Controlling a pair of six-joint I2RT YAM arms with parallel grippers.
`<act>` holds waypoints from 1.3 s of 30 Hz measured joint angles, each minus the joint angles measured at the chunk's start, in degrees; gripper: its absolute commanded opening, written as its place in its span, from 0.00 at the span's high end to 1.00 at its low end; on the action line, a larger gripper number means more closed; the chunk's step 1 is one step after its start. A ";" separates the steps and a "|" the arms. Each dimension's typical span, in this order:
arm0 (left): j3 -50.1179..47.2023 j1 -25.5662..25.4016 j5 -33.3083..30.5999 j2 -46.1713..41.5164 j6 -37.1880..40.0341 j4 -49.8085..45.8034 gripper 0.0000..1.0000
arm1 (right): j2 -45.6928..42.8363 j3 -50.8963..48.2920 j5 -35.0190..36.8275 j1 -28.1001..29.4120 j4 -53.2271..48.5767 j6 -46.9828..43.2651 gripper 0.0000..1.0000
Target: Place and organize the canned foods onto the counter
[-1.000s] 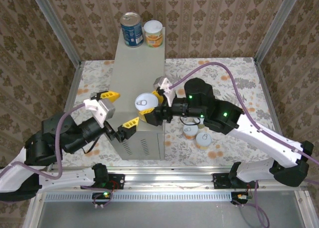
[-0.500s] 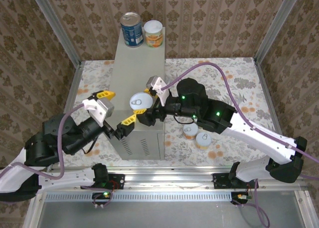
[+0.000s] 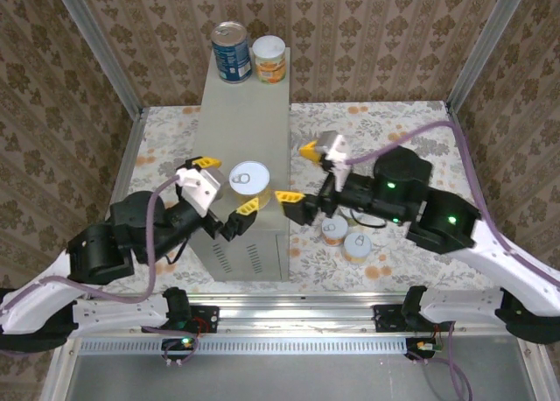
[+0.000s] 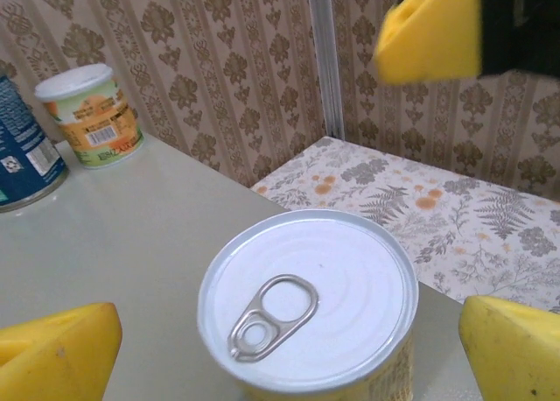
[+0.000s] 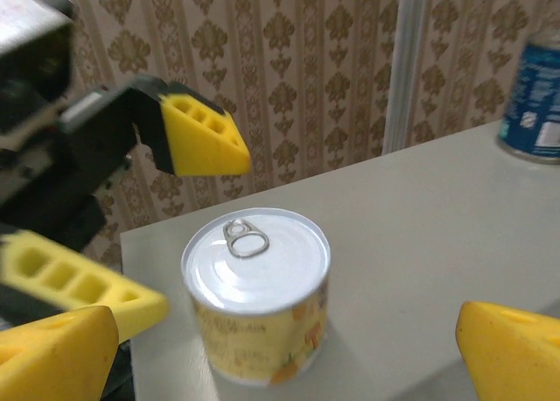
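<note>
I need to move my left gripper farther over the near short can (image 3: 250, 180) (image 4: 310, 303) until its yellow fingers are on either side of it, and then close, because the can is only at the gripper's opening.
A short yellow-labelled can (image 3: 249, 180) with a pull-tab lid stands upright on the near end of the grey counter (image 3: 245, 112). My right gripper (image 3: 298, 173) is open just right of it, clear of the can (image 5: 255, 291). My left gripper (image 3: 226, 188) is open on the can's left, and the can (image 4: 308, 300) sits at the mouth between its yellow fingers (image 4: 57, 357) without touching them. At the counter's far end stand a taller blue can (image 3: 230, 51) and an orange-labelled can (image 3: 269, 59). Two more short cans (image 3: 333, 232) (image 3: 357, 244) stand on the floral floor right of the counter.
The counter's vent slots (image 3: 245, 259) face the near edge. Patterned walls and metal posts (image 3: 477, 42) close in the back and sides. Purple cables (image 3: 411, 143) arch over the right arm. Bare counter top lies between the near can and the far pair.
My right gripper opened, let go of the yellow can on the counter and drew back to the right. My left gripper moved right, up to the can.
</note>
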 measured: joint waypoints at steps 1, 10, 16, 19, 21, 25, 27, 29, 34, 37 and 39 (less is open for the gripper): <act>-0.20 0.22 0.35 0.35 -0.17 0.17 0.00 | -1.51 -0.59 0.44 0.00 -0.33 0.02 0.00; -2.01 3.78 3.13 3.06 -2.34 1.97 0.05 | -10.56 -5.05 3.69 0.00 -5.77 0.85 0.00; -3.08 6.97 5.46 4.28 -4.22 4.11 0.23 | -11.65 -6.29 4.44 0.00 -7.04 1.62 0.00; -3.48 9.16 6.78 4.26 -5.16 4.87 0.28 | -11.72 -7.13 4.44 0.00 -7.21 1.97 0.00; -3.48 11.02 7.89 4.26 -5.55 4.98 0.30 | -11.69 -7.61 4.44 0.00 -7.23 1.99 0.00; -3.21 16.35 11.43 4.39 -5.53 4.81 0.31 | -11.58 -7.91 4.42 0.00 -7.26 2.16 0.00; -2.08 20.15 13.97 5.07 -5.53 3.80 0.30 | -11.52 -7.91 4.42 0.00 -7.23 2.16 0.00; -0.42 24.50 17.40 6.27 -5.46 2.58 0.30 | -11.37 -7.91 4.39 0.00 -7.23 2.16 0.00; 3.21 35.95 26.32 10.16 -5.09 1.25 0.30 | -10.05 -7.91 4.35 0.00 -7.17 2.19 0.00; 4.70 41.33 31.21 12.39 -4.79 1.27 0.30 | -9.03 -7.91 4.20 0.00 -7.15 2.19 0.00; 5.97 44.57 34.56 14.25 -4.42 1.38 0.31 | -8.31 -7.91 4.17 0.00 -7.15 2.19 0.00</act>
